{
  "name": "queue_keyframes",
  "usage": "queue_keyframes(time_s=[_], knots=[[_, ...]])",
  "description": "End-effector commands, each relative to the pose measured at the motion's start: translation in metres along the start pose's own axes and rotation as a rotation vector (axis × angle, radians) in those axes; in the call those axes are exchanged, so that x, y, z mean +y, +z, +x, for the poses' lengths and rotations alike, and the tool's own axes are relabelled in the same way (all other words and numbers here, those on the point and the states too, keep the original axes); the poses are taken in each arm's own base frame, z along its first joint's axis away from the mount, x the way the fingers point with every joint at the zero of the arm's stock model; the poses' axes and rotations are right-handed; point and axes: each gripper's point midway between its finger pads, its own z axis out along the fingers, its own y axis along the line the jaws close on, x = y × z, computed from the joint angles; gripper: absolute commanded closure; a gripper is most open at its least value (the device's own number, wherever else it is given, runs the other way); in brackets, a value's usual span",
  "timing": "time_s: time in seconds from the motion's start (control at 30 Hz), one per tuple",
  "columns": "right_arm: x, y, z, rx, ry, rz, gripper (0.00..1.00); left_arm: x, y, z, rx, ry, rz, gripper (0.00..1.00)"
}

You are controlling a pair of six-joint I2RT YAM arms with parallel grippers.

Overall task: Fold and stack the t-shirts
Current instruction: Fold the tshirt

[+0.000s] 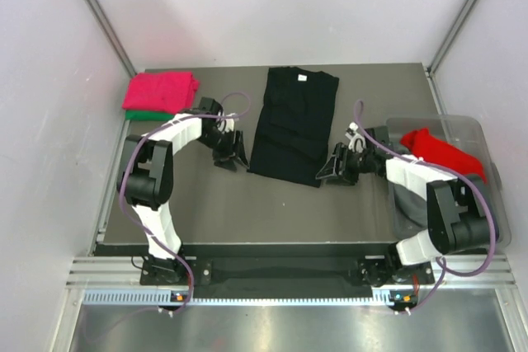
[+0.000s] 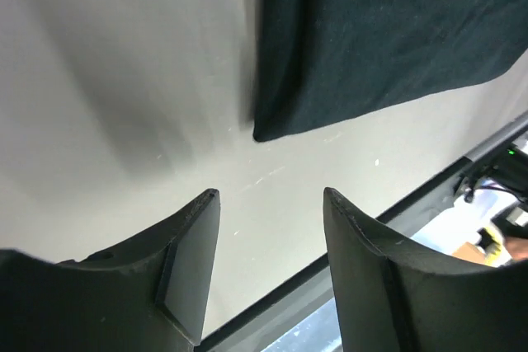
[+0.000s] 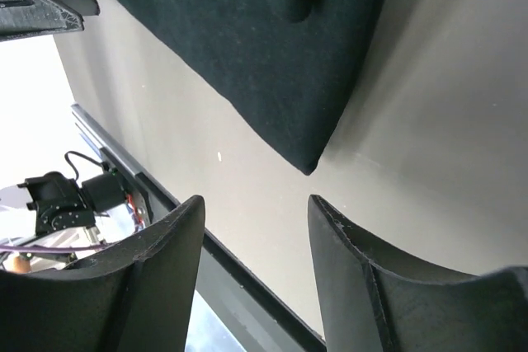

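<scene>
My left gripper needs to move down to the black t-shirt's near corner next and close there, because that corner is still beyond the open fingers.
A black t-shirt [image 1: 293, 121] with a small white tag lies folded lengthwise in the middle of the table. My left gripper [image 1: 232, 157] is just left of its near left corner [image 2: 272, 125], open, nothing between the fingers. My right gripper [image 1: 332, 172] hovers by the near right corner [image 3: 309, 162], also open and empty. A folded pink-red t-shirt [image 1: 161, 90] rests on a green one [image 1: 144, 114] at the back left. A red t-shirt [image 1: 441, 152] and a grey one [image 1: 404, 195] sit in the bin.
A clear plastic bin [image 1: 474, 133] stands at the right edge of the table, beside my right arm. The table's dark front rim [image 2: 330, 274] runs close below both grippers. White walls enclose the table on the left, back and right.
</scene>
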Motion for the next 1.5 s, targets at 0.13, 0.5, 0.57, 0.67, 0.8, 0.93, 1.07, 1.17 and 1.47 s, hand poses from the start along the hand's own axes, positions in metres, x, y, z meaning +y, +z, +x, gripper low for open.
queue_keyframes(time_s=[0.13, 0.5, 0.57, 0.67, 0.8, 0.93, 1.07, 1.17, 1.47], knots=[[-0.002, 0.015, -0.006, -0.008, -0.017, 0.002, 0.46, -0.012, 0.01, -0.005, 0.034, -0.031, 0.098, 0.41], [-0.003, 0.042, -0.001, 0.045, -0.005, 0.013, 0.47, -0.011, 0.027, -0.003, 0.072, -0.075, 0.15, 0.44], [-0.002, 0.048, 0.001, 0.057, -0.007, 0.008, 0.47, -0.011, 0.03, -0.005, 0.074, -0.081, 0.155, 0.44], [-0.001, 0.052, 0.002, 0.06, -0.009, 0.011, 0.47, -0.01, 0.034, -0.006, 0.088, -0.093, 0.166, 0.45], [-0.004, 0.055, 0.003, 0.062, 0.001, 0.022, 0.48, -0.013, 0.038, -0.009, 0.097, -0.104, 0.189, 0.47], [-0.008, 0.053, 0.004, 0.059, -0.002, 0.052, 0.48, -0.014, 0.044, -0.01, 0.116, -0.124, 0.211, 0.51], [-0.013, 0.048, 0.002, 0.04, 0.001, 0.082, 0.49, -0.013, 0.047, -0.008, 0.122, -0.139, 0.215, 0.6], [-0.022, 0.042, -0.002, 0.016, 0.005, 0.128, 0.56, -0.014, 0.049, -0.006, 0.122, -0.158, 0.229, 0.75], [-0.049, 0.014, -0.042, -0.1, -0.014, 0.191, 1.0, -0.024, 0.029, 0.002, 0.051, -0.155, 0.234, 1.0]])
